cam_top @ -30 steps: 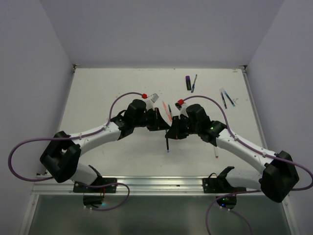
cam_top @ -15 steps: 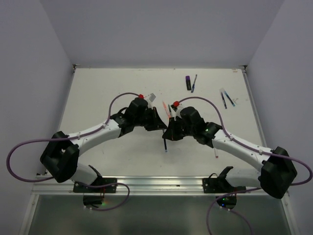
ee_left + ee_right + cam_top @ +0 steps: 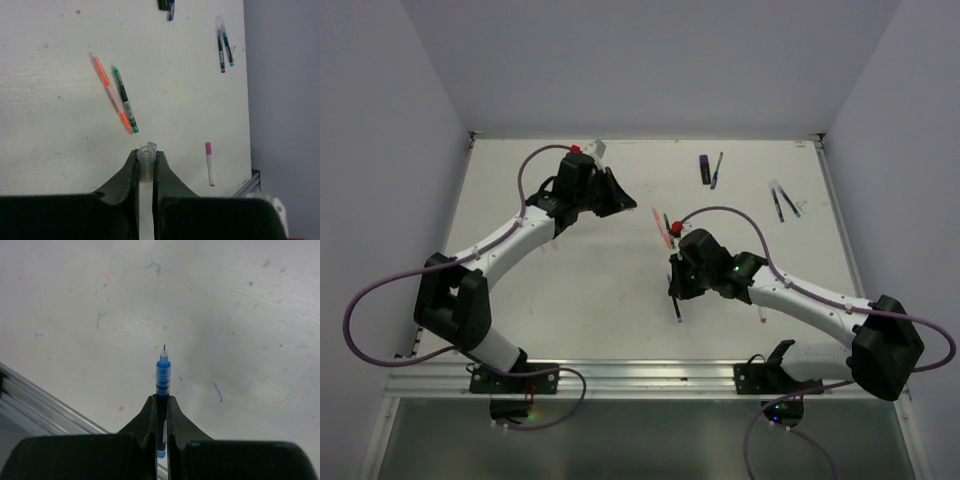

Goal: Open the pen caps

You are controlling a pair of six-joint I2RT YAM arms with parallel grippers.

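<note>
My right gripper next brings the blue pen down outward onto the tabletop [image 3: 673, 218] beside the green pen to release it, since its fine tip is already bare.
My left gripper [image 3: 146, 156] is shut on a clear pen cap [image 3: 146, 162], which stands up between the fingertips; in the top view this gripper [image 3: 617, 192] hangs over the back left of the table. A blue pen [image 3: 163, 374] with its fine tip bare pokes out of my right gripper [image 3: 161, 400], which is shut on its barrel. From above, that gripper [image 3: 677, 288] sits mid-table with the pen's tip pointing toward the back. The two grippers are well apart.
An orange pen [image 3: 110, 91] and a green pen [image 3: 124, 99] lie side by side mid-table. A white pen with a pink end [image 3: 210, 163] lies right of them. Two pens [image 3: 783, 201] rest far right, a purple marker [image 3: 704, 167] and a blue pen [image 3: 718, 170] at the back. A metal rail [image 3: 640, 372] runs along the near edge.
The grippers were close together at mid-table. My left arm has swung back and left with the clear cap, and my right gripper has drawn toward the near edge with the uncapped blue pen.
</note>
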